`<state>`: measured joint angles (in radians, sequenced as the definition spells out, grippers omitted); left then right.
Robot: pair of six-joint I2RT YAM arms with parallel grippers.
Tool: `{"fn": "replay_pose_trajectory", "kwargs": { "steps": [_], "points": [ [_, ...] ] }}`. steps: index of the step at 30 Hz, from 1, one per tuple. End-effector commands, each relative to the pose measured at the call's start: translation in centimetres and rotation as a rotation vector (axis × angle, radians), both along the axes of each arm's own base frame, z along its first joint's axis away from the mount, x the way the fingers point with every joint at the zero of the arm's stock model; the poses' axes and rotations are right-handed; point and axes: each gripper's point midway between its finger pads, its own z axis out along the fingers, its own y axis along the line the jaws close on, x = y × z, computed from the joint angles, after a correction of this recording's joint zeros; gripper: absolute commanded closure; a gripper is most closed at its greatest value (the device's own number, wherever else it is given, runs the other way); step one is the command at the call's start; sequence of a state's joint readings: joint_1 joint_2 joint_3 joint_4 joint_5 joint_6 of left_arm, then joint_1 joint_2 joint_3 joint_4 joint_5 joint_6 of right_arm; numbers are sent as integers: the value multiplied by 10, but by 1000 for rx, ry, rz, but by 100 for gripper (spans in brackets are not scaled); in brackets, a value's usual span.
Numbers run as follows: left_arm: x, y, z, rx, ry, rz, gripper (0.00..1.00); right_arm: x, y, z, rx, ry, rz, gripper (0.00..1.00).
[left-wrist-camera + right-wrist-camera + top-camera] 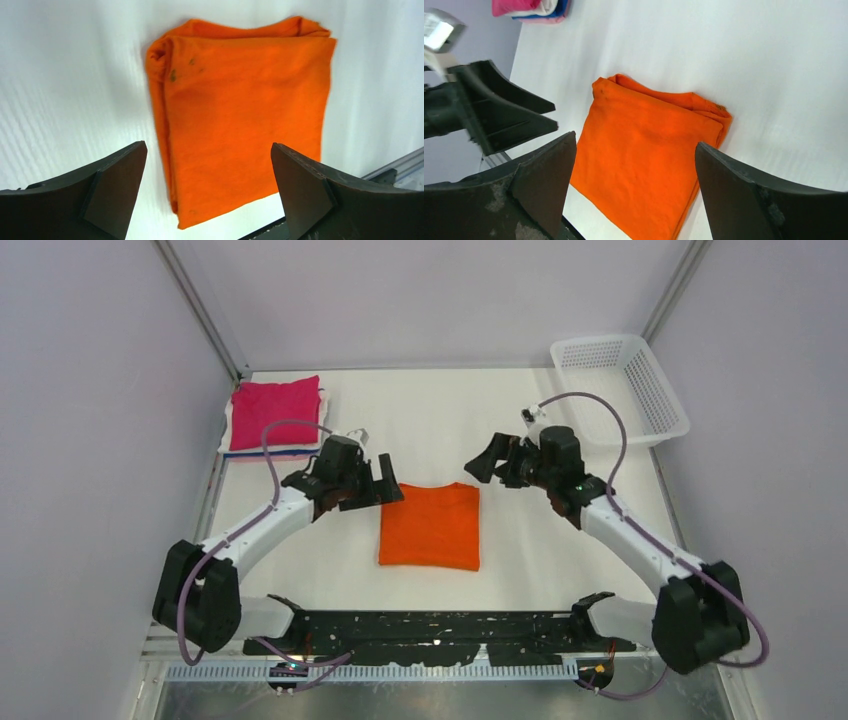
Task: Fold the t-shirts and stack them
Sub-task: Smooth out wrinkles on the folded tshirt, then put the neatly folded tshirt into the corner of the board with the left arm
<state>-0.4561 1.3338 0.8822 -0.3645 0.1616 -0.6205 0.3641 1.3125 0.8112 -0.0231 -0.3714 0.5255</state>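
The folded layers lie flat below the left gripper's open fingers at the orange t-shirt's side edge (383, 523) (168, 119) nearest the magenta-pink stack, so the left gripper will come down there and close.
The orange t-shirt (430, 526) lies folded into a flat rectangle in the middle of the table; it also shows in the left wrist view (245, 115) and the right wrist view (649, 155). A folded stack with the magenta-pink shirt (274, 413) on top of white and blue ones sits at the far left; its edge shows in the right wrist view (531, 8). My left gripper (385, 483) is open and empty, above the table by the orange shirt's far left corner. My right gripper (487, 462) is open and empty, above the table past the shirt's far right corner.
A white plastic lattice basket (622, 387) stands at the far right corner. Grey walls and metal frame posts close the table on three sides. A black base plate (430, 635) runs along the near edge between the arm bases.
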Motion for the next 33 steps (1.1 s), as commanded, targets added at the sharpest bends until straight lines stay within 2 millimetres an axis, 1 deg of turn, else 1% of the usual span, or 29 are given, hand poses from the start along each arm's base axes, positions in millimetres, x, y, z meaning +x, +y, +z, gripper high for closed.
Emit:
{"fn": "replay_pose_trajectory", "kwargs": {
  "steps": [1, 2, 3, 4, 5, 6, 7, 8, 9, 10, 11, 12, 14, 16, 20, 22, 23, 24, 25, 27, 29, 30, 33],
  "points": [
    [-19, 20, -37, 93, 87, 41, 0, -23, -45, 0, -79, -73, -166, 5],
    [-20, 18, -41, 87, 100, 36, 0, -29, -54, 10, -76, -108, -198, 5],
    [-21, 17, -45, 84, 111, 31, 0, -32, -67, 1, -104, -104, -258, 5],
    [-21, 16, -50, 88, 126, 30, 0, -39, -76, 9, -104, -131, -291, 5],
    [-21, 15, -54, 93, 135, 30, 0, -42, -91, 1, -142, -119, -354, 5],
    [-21, 14, -58, 96, 142, 27, 1, -46, -98, 11, -140, -161, -383, 5],
    [-21, 13, -62, 101, 152, 27, 2, -49, -109, 6, -169, -161, -422, 5],
    [-21, 11, -66, 103, 163, 23, 4, -53, -114, 14, -166, -198, -439, 5],
    [-22, 8, -70, 107, 173, 17, 5, -56, -121, 11, -185, -199, -466, 5],
    [-23, 5, -74, 112, 182, 11, 6, -58, -126, 18, -182, -228, -481, 5],
    [-24, 1, -78, 118, 193, 5, 8, -60, -132, 16, -198, -229, -504, 5],
    [-26, -2, -82, 125, 205, -3, 10, -62, -135, 20, -199, -247, -515, 5],
    [-31, -7, -91, 153, 228, -18, 13, -65, -143, 20, -226, -253, -541, 5],
    [-35, -9, -99, 198, 249, -22, 23, -67, -148, 19, -253, -249, -548, 5],
    [-43, -16, -118, 248, 297, -38, 39, -68, -152, 12, -295, -230, -547, 5],
    [-44, -18, -125, 264, 310, -44, 58, -67, -153, 10, -310, -225, -549, 5],
    [-44, -19, -128, 279, 312, -46, 70, -66, -154, 8, -320, -221, -547, 5],
    [-45, -18, -132, 299, 317, -42, 86, -65, -153, 7, -323, -219, -545, 5],
    [-45, -16, -135, 324, 324, -35, 98, -65, -153, 4, -330, -210, -540, 5],
    [-44, -10, -138, 381, 324, -21, 100, -64, -152, 2, -336, -202, -532, 4],
    [-38, -4, -135, 434, 308, -5, 100, -64, -152, 1, -342, -198, -527, 5],
    [-34, 0, -131, 465, 290, 4, 100, -64, -152, 1, -343, -199, -528, 4],
    [-7, 11, -102, 563, 179, 30, 100, -64, -153, 0, -347, -202, -531, 5]
  ]
}}
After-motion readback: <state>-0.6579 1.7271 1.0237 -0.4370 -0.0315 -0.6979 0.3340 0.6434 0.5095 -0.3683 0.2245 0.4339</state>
